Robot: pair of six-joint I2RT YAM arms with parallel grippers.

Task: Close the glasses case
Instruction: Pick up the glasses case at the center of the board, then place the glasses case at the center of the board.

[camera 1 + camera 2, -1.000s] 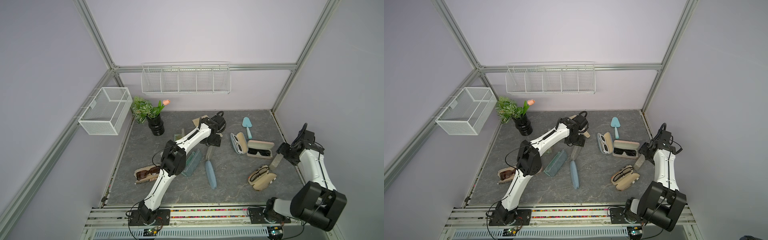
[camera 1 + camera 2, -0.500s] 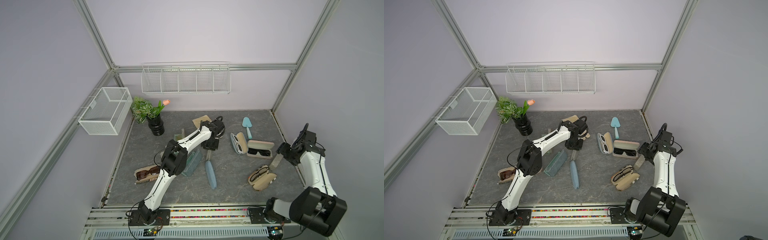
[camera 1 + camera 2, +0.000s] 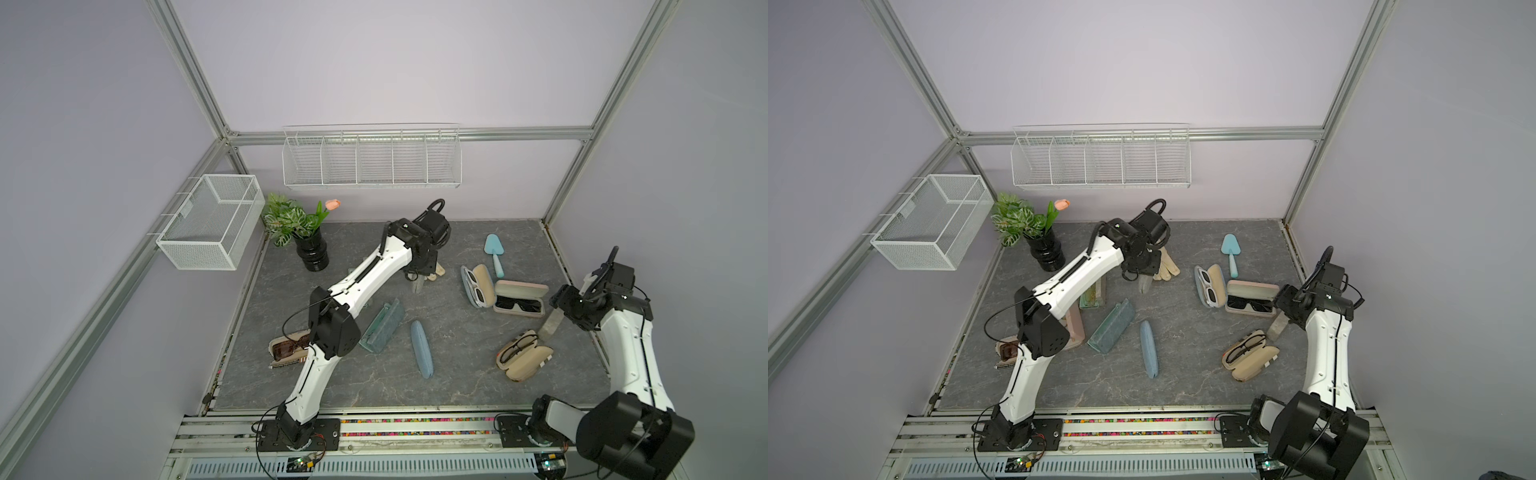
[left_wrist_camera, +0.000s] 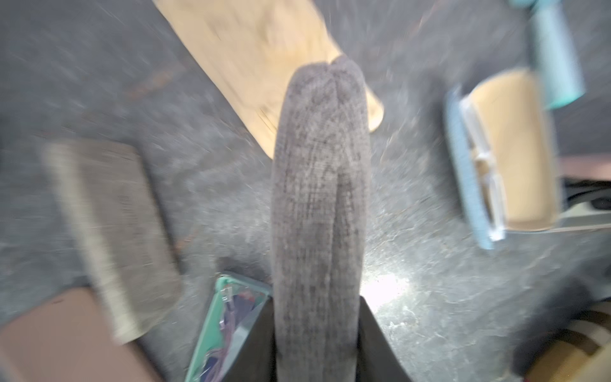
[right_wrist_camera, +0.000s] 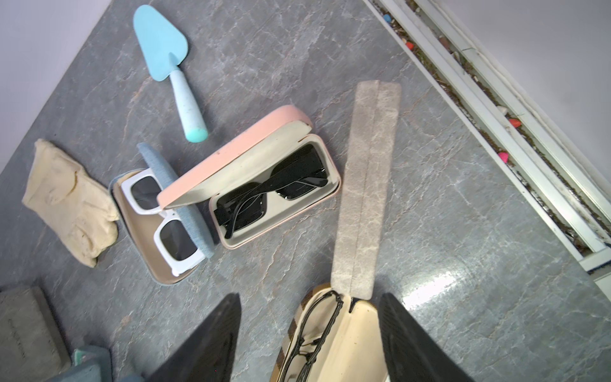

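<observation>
The left gripper should next swing over toward the potted plant, bring the grey case [image 4: 320, 198] down and then let it go, since bare tabletop lies below the gripper's height beside the pot.
My left gripper [image 4: 315, 304] is shut on one end of a grey felt glasses case [image 4: 320, 198]. The case sticks out beyond the fingers, and in both top views it hangs tilted near the middle back [image 3: 417, 286] [image 3: 1145, 284]. My right gripper [image 5: 310, 296] is open, its fingers in the air, clear of an open tan case [image 5: 334, 344] holding black-framed glasses. This tan case [image 3: 524, 354] lies at the front right. An open pink case [image 5: 264, 185] holds black sunglasses. Beside it an open blue case [image 5: 158, 231] holds white sunglasses.
A flat grey strip [image 5: 363, 185] lies by the tan case. Around lie a blue trowel [image 3: 494, 253], a beige glove [image 5: 69, 198], a closed blue case [image 3: 422, 349], a clear teal case [image 3: 382, 326], brown sunglasses in a case [image 3: 286, 347] and a potted plant [image 3: 309, 249].
My left gripper has shut on the grey felt case, which lay on the floor before, and has lifted it. The right jaws have narrowed slightly; that arm has hardly moved.
</observation>
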